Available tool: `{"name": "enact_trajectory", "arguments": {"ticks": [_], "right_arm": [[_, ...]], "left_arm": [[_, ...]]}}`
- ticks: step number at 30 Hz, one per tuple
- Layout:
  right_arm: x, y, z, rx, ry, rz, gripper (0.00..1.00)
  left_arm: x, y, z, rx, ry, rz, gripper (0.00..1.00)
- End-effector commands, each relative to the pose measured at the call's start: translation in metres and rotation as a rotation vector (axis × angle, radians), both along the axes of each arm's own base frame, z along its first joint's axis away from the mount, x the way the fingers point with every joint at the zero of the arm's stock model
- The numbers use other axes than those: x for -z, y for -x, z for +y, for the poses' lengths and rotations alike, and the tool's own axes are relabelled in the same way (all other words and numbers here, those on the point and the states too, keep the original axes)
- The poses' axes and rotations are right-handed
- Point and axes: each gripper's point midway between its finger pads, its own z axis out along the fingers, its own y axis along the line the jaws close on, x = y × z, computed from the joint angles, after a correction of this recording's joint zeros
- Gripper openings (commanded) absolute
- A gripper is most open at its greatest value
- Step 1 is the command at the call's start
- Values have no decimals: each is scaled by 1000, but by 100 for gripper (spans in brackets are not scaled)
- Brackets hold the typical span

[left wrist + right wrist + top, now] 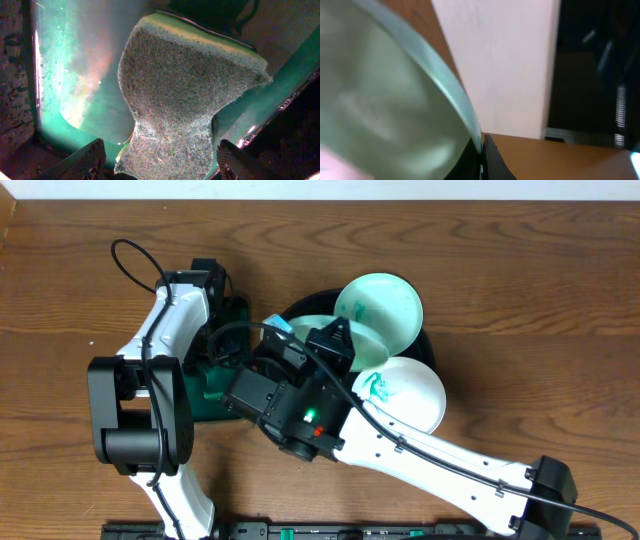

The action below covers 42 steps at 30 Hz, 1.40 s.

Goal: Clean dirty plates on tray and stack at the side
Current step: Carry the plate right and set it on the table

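The robot's right gripper should next carry the plate to empty tabletop for stacking [515,318], below the gripper and to its right in the overhead view, then lower and release the plate.
My right gripper [348,338] is shut on the rim of a pale mint plate [382,308] and holds it tilted above the black round tray [429,346]. In the right wrist view the plate [385,110] fills the left side, its edge pinched between the fingers [481,155]. A second plate [412,392] with a teal smear lies on the tray's near side. A third plate [303,326] shows partly behind the arm. My left gripper [160,162] is open, with its fingers on either side of a green sponge [185,95].
The sponge lies in a small dark-green rectangular tray [206,388] left of the black tray; its wet floor shows in the left wrist view [70,75]. Bare wooden table [540,300] lies to the right and far side. A white wall stands beyond the table [510,60].
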Motion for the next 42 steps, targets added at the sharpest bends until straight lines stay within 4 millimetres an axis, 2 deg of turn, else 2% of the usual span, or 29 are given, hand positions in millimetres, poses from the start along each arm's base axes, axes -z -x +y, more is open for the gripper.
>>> {"name": "enact_trajectory", "arguments": {"ticks": [1,3,4,10,15,21,24,25,31,36,42], "right_arm": [[28,14,21,-39,-284,212,1],[45,11,25,12,-457,321,1],[49,5,22,64,-537,338,1],[53,-42,-30,383,-820,262,1],[45,-65,-71,550,-987,208,1],[31,-90,-150,785,-1167,98,1],[33,-95,-191,922,-1209,28,1],[35,-98,-213,986,-1222,-7,1],[42,-102,-299,1185,-1234,-101,2],[63,-98,-364,1357,-1219,-157,2],[111,-95,-409,1516,-1186,-81,2]], "left_arm": [[-2,0,1,-1,0,-4,72],[-2,0,1,-1,0,-3,72],[-2,0,1,-1,0,-2,72],[-3,3,1,-1,-1,9,72],[-3,3,1,-1,-1,8,72],[-3,3,1,-1,-1,9,72],[-3,3,1,-1,-1,9,72],[-3,3,1,-1,-1,9,72],[-3,3,1,-1,-1,9,72],[-3,3,1,-1,-1,9,72],[-3,3,1,-1,-1,9,72]]}}
